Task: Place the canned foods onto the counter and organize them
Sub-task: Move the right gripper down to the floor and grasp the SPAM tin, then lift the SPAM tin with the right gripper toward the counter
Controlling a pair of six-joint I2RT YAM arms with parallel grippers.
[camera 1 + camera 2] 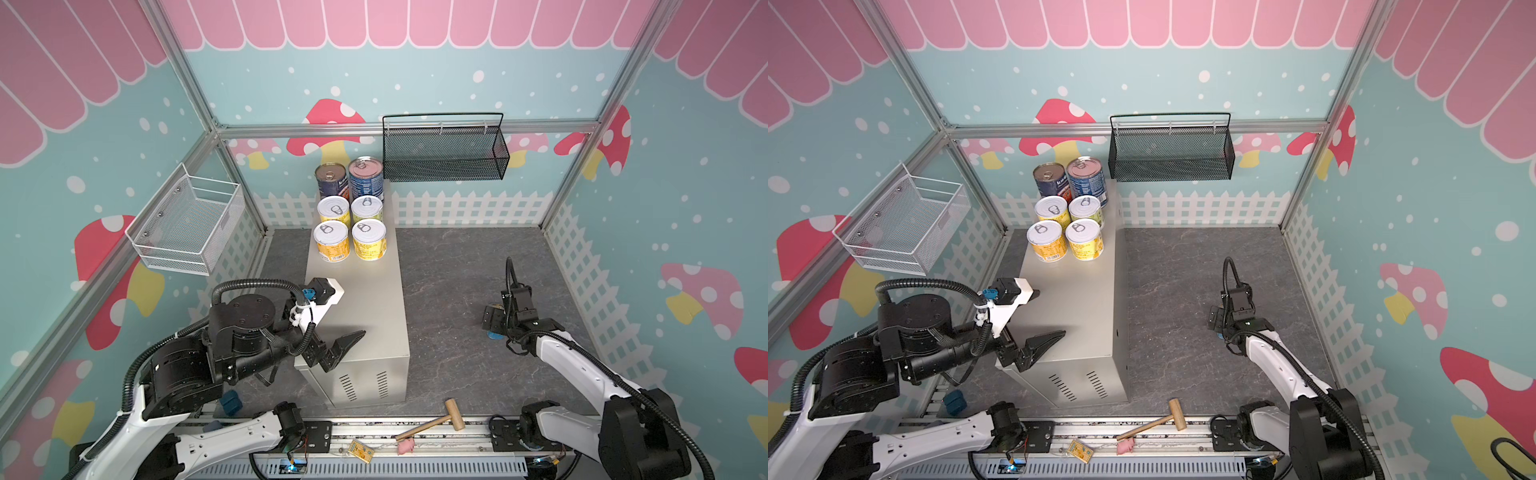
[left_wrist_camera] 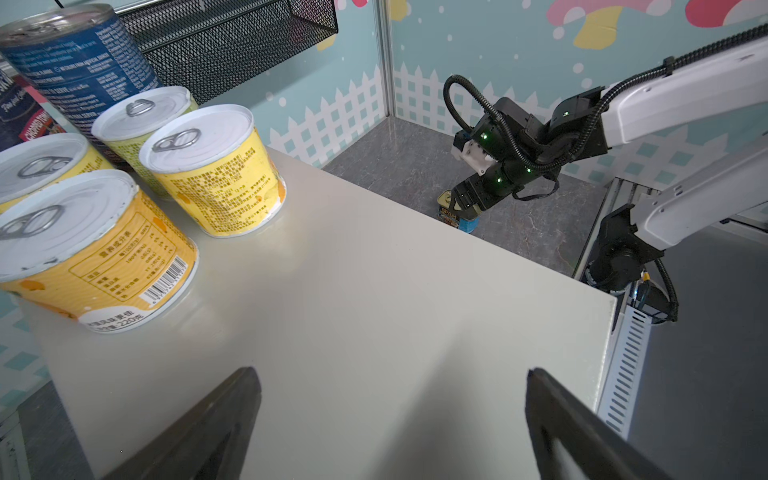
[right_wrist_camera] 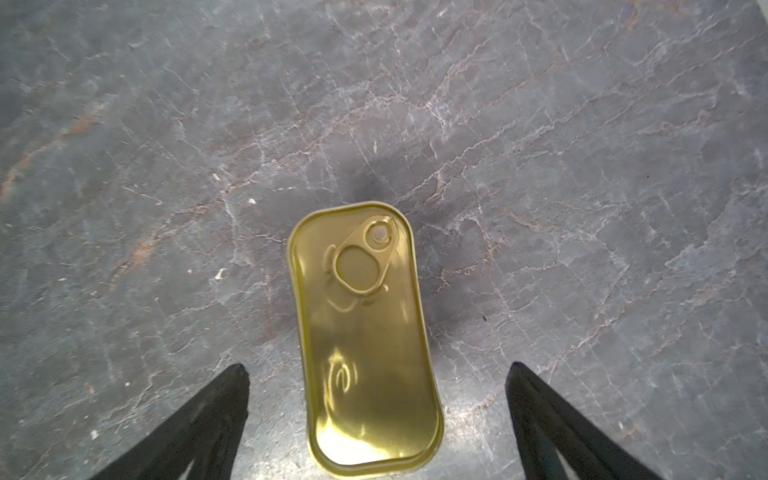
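Note:
The robot's right gripper next needs to come down around the gold-topped SPAM tin below it and close on the tin's long sides, as bare floor shows inside each finger.
The counter is a tall beige metal box. At its far end stand two dark-blue cans and several short yellow cans in neat pairs. My left gripper hovers open over the counter's near end, its jaws wide apart with nothing between them. The gold-topped SPAM tin stands on the grey floor to the right of the counter. My right gripper is open and straddles it from above, with floor showing between each finger and the tin. In both top views the gripper hides most of the tin.
A black mesh basket hangs on the back wall and a white wire basket on the left wall. A wooden mallet, a pink toy and a yellow card lie on the front rail. A blue block sits under my left arm.

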